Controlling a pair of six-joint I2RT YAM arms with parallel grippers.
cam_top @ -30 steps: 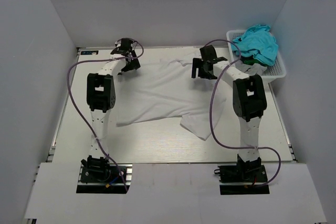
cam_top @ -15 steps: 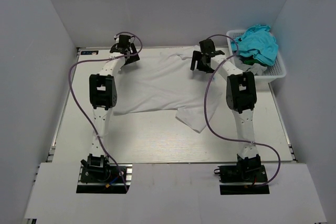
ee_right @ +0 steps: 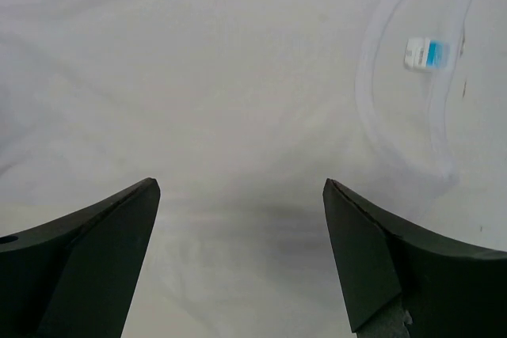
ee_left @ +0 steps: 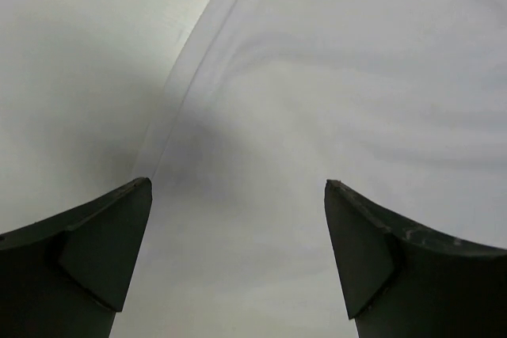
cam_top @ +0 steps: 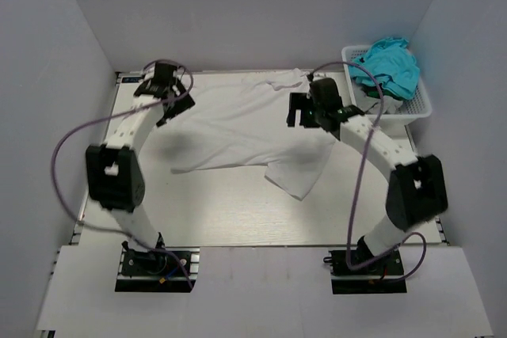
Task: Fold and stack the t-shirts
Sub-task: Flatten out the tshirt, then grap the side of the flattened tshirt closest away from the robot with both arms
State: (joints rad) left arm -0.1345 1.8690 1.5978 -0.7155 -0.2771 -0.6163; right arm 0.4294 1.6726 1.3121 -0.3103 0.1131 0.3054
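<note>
Next I need to move my right gripper back and down to close on the sleeve's near tip (cam_top: 299,195), since it juts onto bare tabletop back from the gripper and below it.
A plain white t-shirt (cam_top: 238,128) lies spread across the far half of the table, one sleeve reaching toward the front at centre right. My left gripper (cam_top: 168,107) hovers open over the shirt's left edge; the hem (ee_left: 178,85) shows in the left wrist view. My right gripper (cam_top: 299,113) hovers open over the shirt's right part, near the collar. The right wrist view shows white cloth (ee_right: 238,93), the neck band and a small blue label (ee_right: 424,53). Both grippers are empty. A teal t-shirt (cam_top: 388,65) is heaped in the basket.
A white plastic mesh basket (cam_top: 418,108) stands at the far right corner with the teal shirt and some darker cloth in it. White walls enclose the table on three sides. The arm bases sit at the near edge.
Both arms have swung outward and back from the far edge. The left gripper moved left off the shirt's corner; the right gripper moved toward the front. The shirt lies a little farther back.
</note>
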